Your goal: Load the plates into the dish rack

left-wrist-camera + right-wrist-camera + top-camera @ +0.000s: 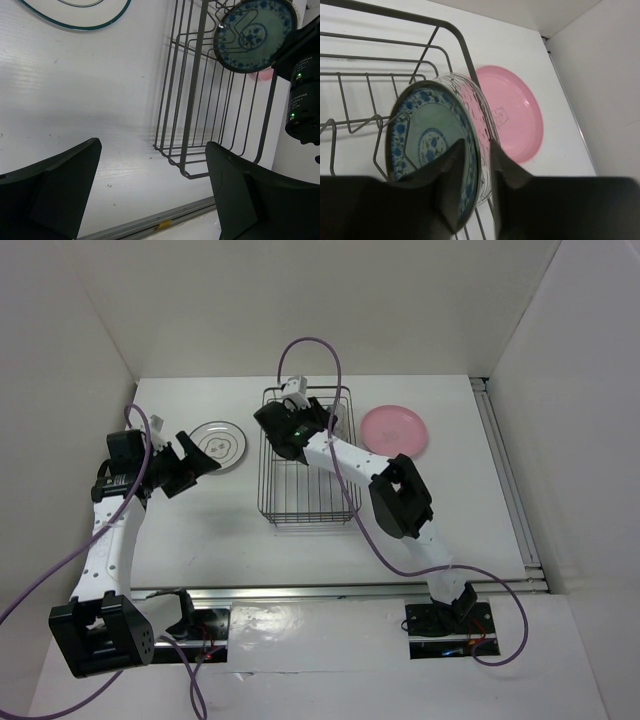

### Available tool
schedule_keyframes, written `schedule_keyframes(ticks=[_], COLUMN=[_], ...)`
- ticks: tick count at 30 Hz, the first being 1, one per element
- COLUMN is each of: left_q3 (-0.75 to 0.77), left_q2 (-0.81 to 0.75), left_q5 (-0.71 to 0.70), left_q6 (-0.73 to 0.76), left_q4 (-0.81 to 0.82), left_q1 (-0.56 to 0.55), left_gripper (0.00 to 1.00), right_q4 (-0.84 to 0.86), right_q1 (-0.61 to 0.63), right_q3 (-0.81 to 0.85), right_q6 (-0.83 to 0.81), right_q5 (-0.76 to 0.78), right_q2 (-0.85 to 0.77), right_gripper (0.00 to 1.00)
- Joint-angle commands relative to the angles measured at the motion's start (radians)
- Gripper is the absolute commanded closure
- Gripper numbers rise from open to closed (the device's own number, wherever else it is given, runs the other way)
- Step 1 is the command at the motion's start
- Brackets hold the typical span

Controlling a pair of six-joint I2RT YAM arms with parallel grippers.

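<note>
My left gripper still has its open fingers above bare table, short of the plate, so it will turn and move down onto the near rim of the white plate (52,23).
The dark wire dish rack (305,490) stands mid-table. My right gripper (291,403) reaches into its far end. In the right wrist view it (479,172) is open around the rim of the blue-green patterned plate (427,140), which is upright in the rack (370,75). The clear glass plate (482,112) stands upright just behind it. The pink plate (396,429) lies flat right of the rack. The white ringed plate (219,444) lies flat left of the rack. My left gripper (190,468) is open and empty just beside the white plate, over bare table (152,200).
The left wrist view shows the rack's near corner (195,100), the blue-green plate (255,35), the white plate's edge (75,15) and the table's metal front rail (165,222). White walls enclose the table on three sides.
</note>
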Motion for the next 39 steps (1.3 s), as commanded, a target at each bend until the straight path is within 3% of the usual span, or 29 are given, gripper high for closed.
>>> schedule_keyframes(ticks=[1,8,14,16,22,25,28,32,39], left_q3=[0.003,0.012,0.012,0.012,0.012,0.047,0.101,0.086,-0.003], left_q2=[-0.013,-0.013,-0.002,0.01,0.168,0.242,0.332,0.438,0.533], left_q5=[0.012,-0.008,-0.053,-0.071,-0.143,-0.31,-0.383,-0.352,-0.317], left_q6=[0.001,0.001,0.001,-0.013,-0.206,-0.299,-0.358,-0.434,-0.513], left_q4=[0.026,0.026,0.017,0.017,0.009,0.029,0.038,0.15,0.378], left_q1=[0.005,0.005,0.005,0.005,0.026,0.026,0.037,0.037,0.046], left_gripper=[0.01,0.01,0.01,0.01,0.01,0.01,0.01,0.04,0.11], right_q4=[-0.05,-0.036,0.002,-0.009,0.207,0.189,0.148,0.169,0.116], right_q1=[-0.002,-0.012,-0.039,-0.039,-0.028,-0.028,-0.016,0.033,0.033], right_q3=[0.042,0.051,0.073,0.034,-0.409,-0.504,-0.575,-0.699,-0.708], right_q6=[0.06,0.045,0.022,0.048,0.092,0.123,0.163,0.187,0.187], right_q5=[0.007,-0.014,-0.189,-0.33,-0.785,-0.842,-0.878,-0.898,-0.862], right_q2=[0.0,-0.058,-0.23,-0.315,-0.802,-0.919,-0.991,-1.097,-1.167], right_gripper=[0.62,0.45,0.34,0.31,0.11,0.11,0.11,0.1,0.1])
